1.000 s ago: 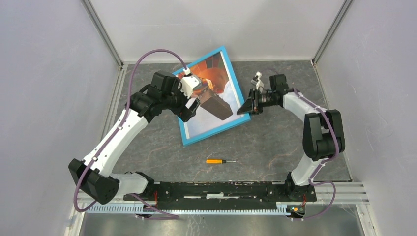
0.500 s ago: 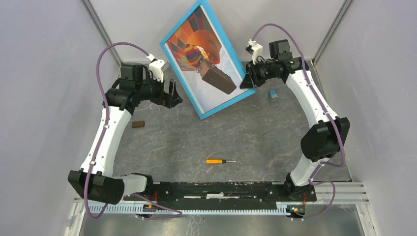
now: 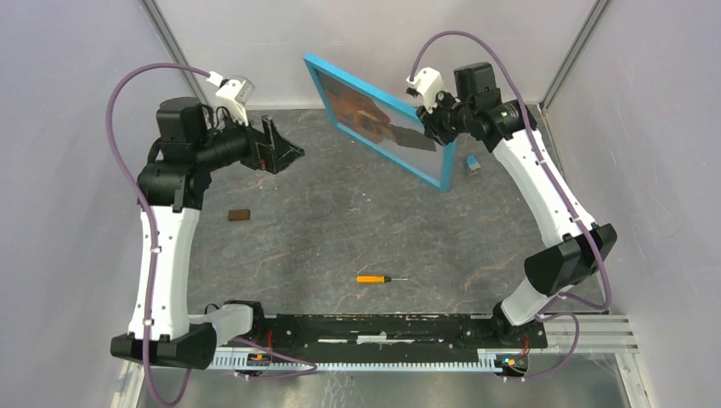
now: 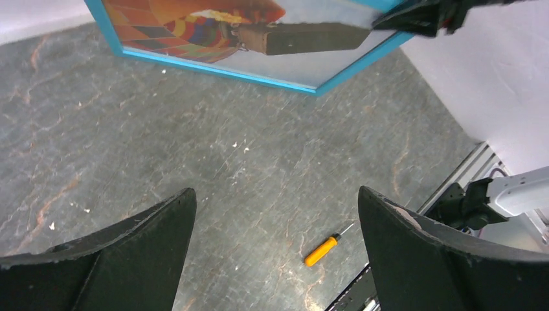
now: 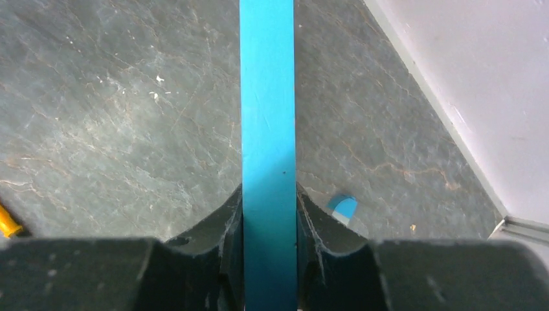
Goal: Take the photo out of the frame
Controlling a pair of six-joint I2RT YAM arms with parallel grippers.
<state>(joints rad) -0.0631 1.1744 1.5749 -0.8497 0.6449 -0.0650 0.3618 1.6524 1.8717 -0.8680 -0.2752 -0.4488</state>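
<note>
The frame goes back and down with my right gripper to the tabletop beyond the screwdriver next, face down before release, since its photo side shows from above.
The blue-bordered frame [image 3: 383,127] is held up off the table at the back, tilted nearly on edge, its front facing the arms' bases. The hot air balloon photo [image 3: 367,117] sits inside it behind the glass and also shows in the left wrist view [image 4: 213,23]. My right gripper [image 3: 432,126] is shut on the frame's right edge; in the right wrist view the blue edge [image 5: 268,129] runs straight up between the fingers. My left gripper [image 3: 287,153] is open and empty, raised left of the frame and apart from it.
An orange screwdriver [image 3: 374,279] lies on the grey table in front of the arms and shows in the left wrist view [image 4: 322,251]. A small brown block [image 3: 239,215] lies at the left. A small blue piece [image 3: 472,163] lies near the right arm.
My right gripper has lifted the frame and turned it from flat-facing to nearly edge-on. My left gripper stayed open and drew back to the left and upward.
</note>
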